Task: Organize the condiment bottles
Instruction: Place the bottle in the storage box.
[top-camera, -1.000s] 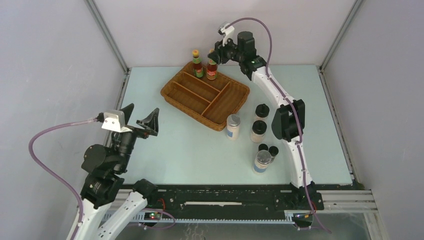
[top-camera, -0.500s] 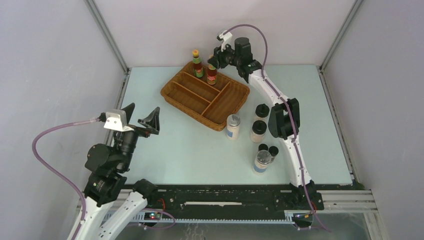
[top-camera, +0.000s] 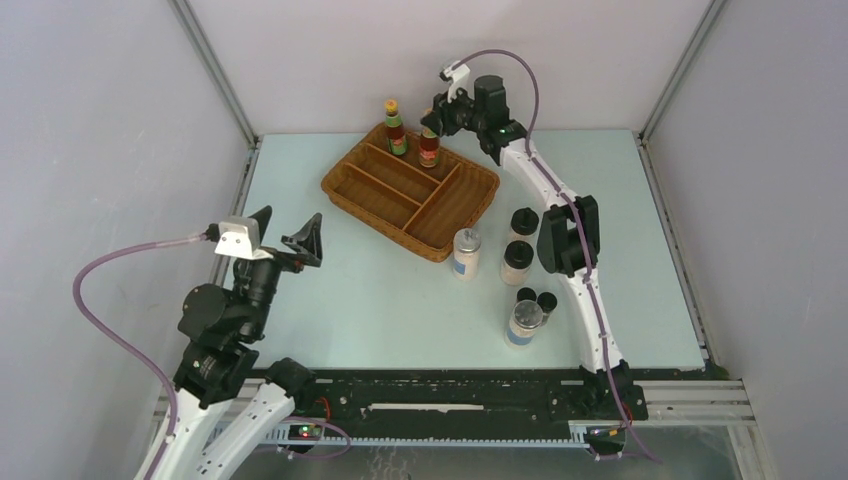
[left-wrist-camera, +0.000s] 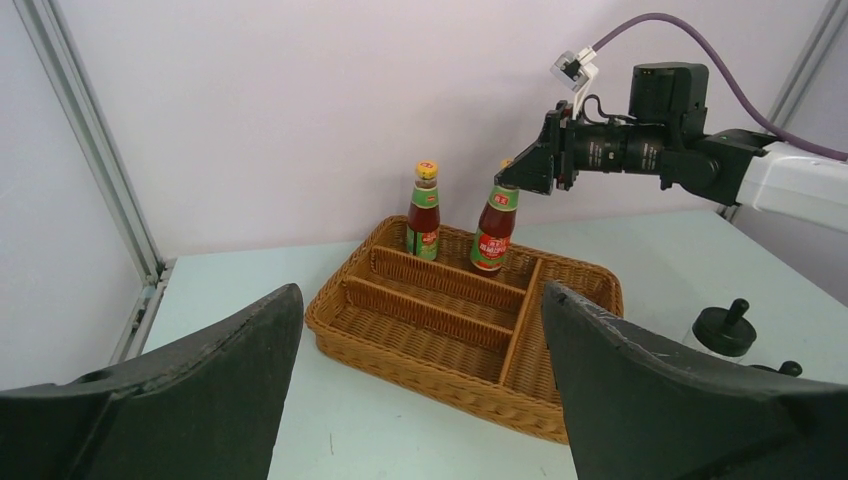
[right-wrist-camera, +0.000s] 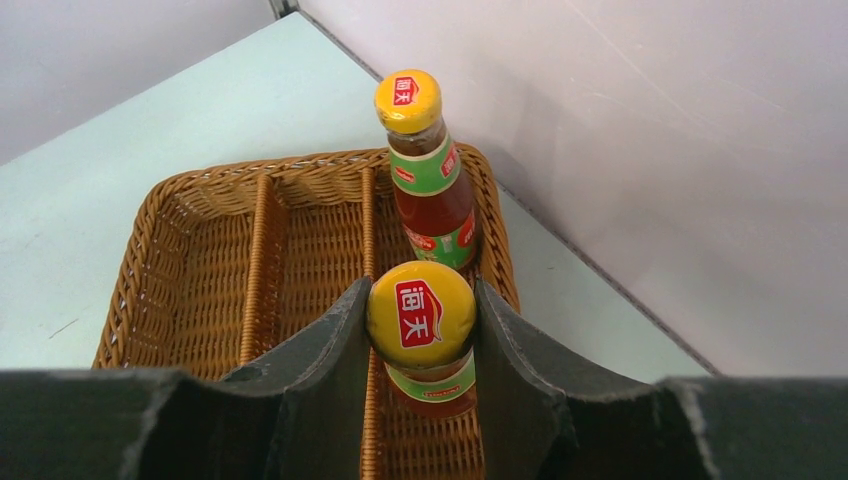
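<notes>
I need to lower my right gripper to set the bottle down and let go of the bottle's yellow cap, because the bottom of the wicker tray's back section is clear beneath the leaning bottle.
My right gripper (top-camera: 432, 120) (right-wrist-camera: 421, 300) is shut on the yellow cap of a slim red-brown sauce bottle (top-camera: 428, 149) (right-wrist-camera: 428, 385). The bottle leans a little, its base down in the back compartment of the wicker tray (top-camera: 345, 190). A second sauce bottle (top-camera: 397, 131) (right-wrist-camera: 430, 190) (left-wrist-camera: 423, 215) stands upright just left of it in the same compartment. On the table to the right stand two silver-lidded jars (top-camera: 466, 252) (top-camera: 524, 323), two black-capped shakers (top-camera: 523, 222) (top-camera: 517, 262) and two dark vials (top-camera: 526, 295) (top-camera: 547, 300). My left gripper (top-camera: 290, 226) (left-wrist-camera: 420, 300) hangs open near the left wall, holding nothing.
The tray's other compartments (left-wrist-camera: 450, 330) hold nothing. The right arm's forearm (top-camera: 565, 240) reaches over the table just right of the shakers. Enclosure walls close in the back and both sides.
The right gripper has carried its sauce bottle slightly right and down into the tray's back compartment. The left arm has edged a little to the right, still open.
</notes>
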